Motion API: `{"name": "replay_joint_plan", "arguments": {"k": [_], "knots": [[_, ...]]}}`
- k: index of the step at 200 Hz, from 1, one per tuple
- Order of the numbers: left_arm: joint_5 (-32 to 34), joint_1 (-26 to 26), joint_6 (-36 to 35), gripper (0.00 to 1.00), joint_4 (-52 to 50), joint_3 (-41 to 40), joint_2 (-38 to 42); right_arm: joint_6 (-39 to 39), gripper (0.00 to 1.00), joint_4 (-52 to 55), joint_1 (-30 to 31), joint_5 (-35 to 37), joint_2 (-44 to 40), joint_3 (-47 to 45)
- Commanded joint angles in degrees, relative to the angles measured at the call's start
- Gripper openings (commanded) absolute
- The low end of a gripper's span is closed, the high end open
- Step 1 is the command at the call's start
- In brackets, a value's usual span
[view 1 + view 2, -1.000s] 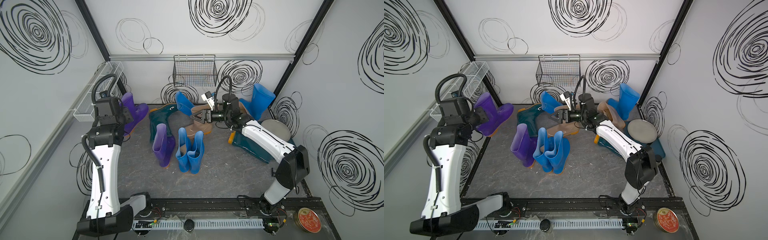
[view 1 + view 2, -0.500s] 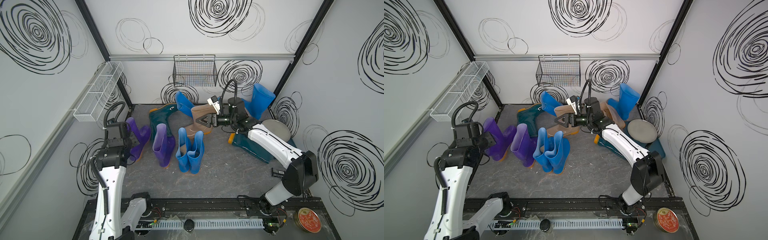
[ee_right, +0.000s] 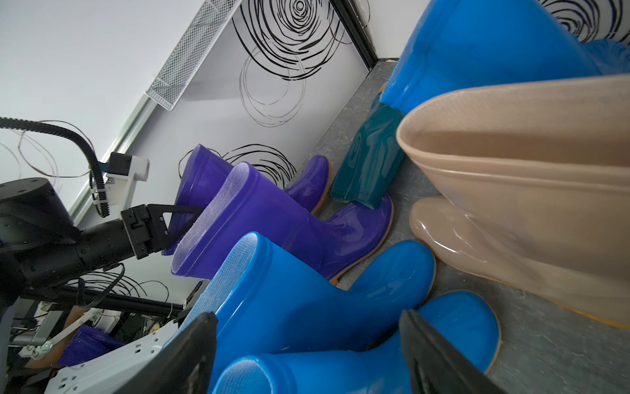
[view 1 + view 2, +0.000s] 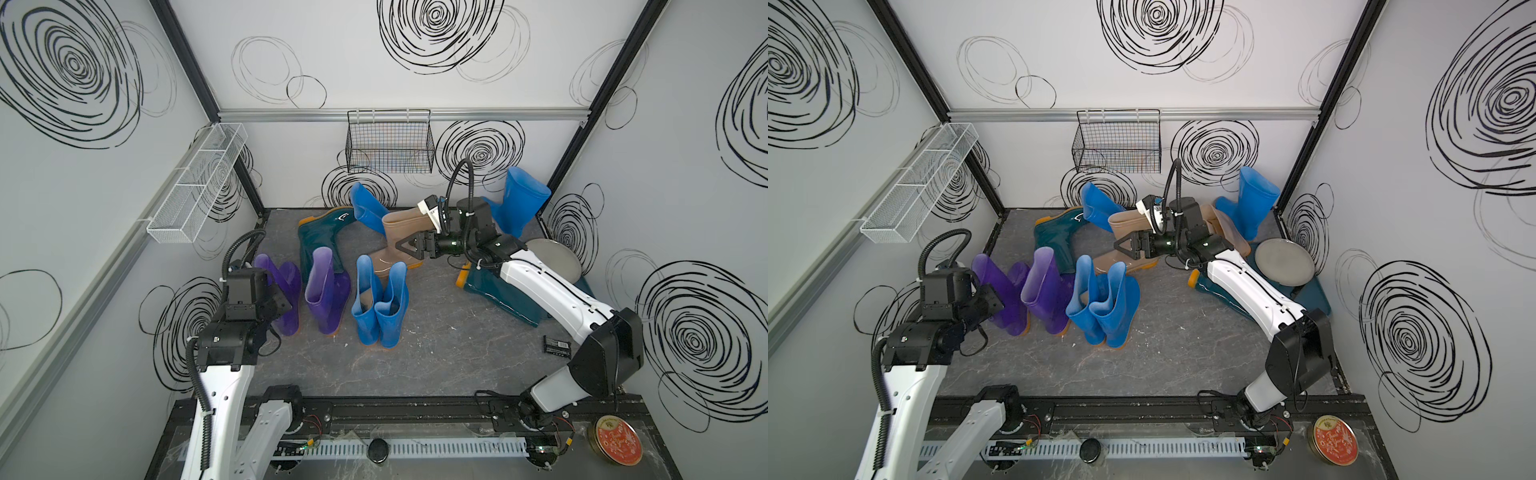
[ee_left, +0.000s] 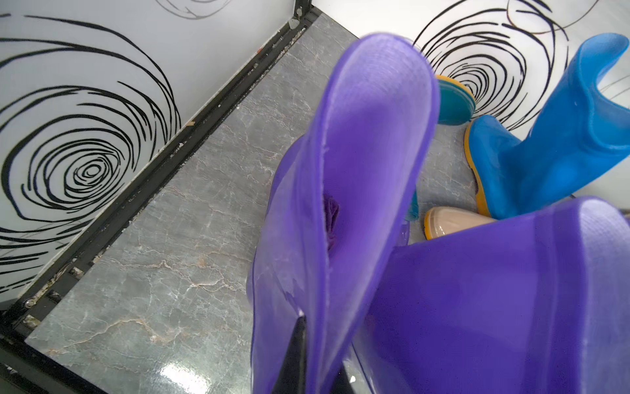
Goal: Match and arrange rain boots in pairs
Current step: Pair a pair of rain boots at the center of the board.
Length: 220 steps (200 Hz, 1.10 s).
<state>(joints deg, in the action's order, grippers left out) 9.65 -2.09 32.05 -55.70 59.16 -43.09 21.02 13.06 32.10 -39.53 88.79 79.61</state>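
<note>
The left gripper shifts toward the other purple boot's body point(image 4: 317, 293) point(image 5: 452, 295) next and releases the rim of its boot there. That boot stands between my gripper and the blue pair.
My left gripper point(image 5: 317, 371) is shut on the shaft rim of a purple rain boot point(image 4: 282, 291), which stands upright at the floor's left side. It is close beside the other purple boot point(image 4: 326, 291). To their right stands a pair of blue boots point(image 4: 380, 307). My right gripper point(image 4: 401, 248) hangs open and empty above the blue pair's tops, in front of a tan boot point(image 4: 401, 224). A dark teal boot point(image 4: 320, 237) lies behind the purple ones, and another point(image 4: 494, 291) lies under the right arm. Two more blue boots point(image 4: 365, 205) point(image 4: 517, 199) lean at the back wall.
A black wire basket point(image 4: 388, 143) hangs on the back wall and a white mesh shelf point(image 4: 195, 187) on the left wall. A round grey plate point(image 4: 557, 257) rests on a teal tray point(image 4: 1312, 295) at the right. A small black item point(image 4: 556, 345) lies on the floor.
My left arm carried the purple boot from the back left corner forward and down beside the other purple boot. The right gripper shifted slightly and stayed open.
</note>
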Motion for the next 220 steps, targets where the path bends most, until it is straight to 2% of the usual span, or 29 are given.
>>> {"name": "replay_joint_plan", "arguments": {"k": [1, 98, 149, 171, 176, 189, 202, 220], "knots": [[1.7, 2.8, 3.1, 0.0, 4.5, 1.6, 1.7, -2.6, 0.87, 3.0, 0.9, 2.5, -2.3, 0.4], [3.5, 14.7, 8.9, 0.0, 3.4, 0.3, 2.0, -3.7, 0.88, 4.6, 1.9, 4.5, -2.8, 0.0], [3.6, 15.8, 9.8, 0.0, 1.5, -0.3, 3.3, -4.2, 0.88, 5.7, 2.7, 5.3, -2.4, 0.2], [5.5, 15.7, 7.6, 0.0, 2.7, -1.1, 3.4, -4.8, 0.88, 6.8, 3.7, 6.2, -2.2, 1.0], [5.7, 15.7, 7.0, 0.09, 3.2, -1.1, 3.2, -5.2, 0.89, 7.8, 4.2, 6.9, -2.1, 1.6], [5.5, 15.6, 5.6, 0.2, 4.2, -0.9, 2.7, -6.9, 0.9, 11.7, 5.6, 10.1, -1.6, 3.9], [5.6, 15.6, 4.5, 0.37, 4.8, -0.1, 2.3, -7.7, 0.91, 16.2, 7.2, 14.1, -0.6, 6.5], [6.2, 15.4, 2.3, 0.53, 5.5, 1.2, 2.1, -6.7, 0.99, 20.7, 9.4, 18.7, 0.7, 8.9]]}}
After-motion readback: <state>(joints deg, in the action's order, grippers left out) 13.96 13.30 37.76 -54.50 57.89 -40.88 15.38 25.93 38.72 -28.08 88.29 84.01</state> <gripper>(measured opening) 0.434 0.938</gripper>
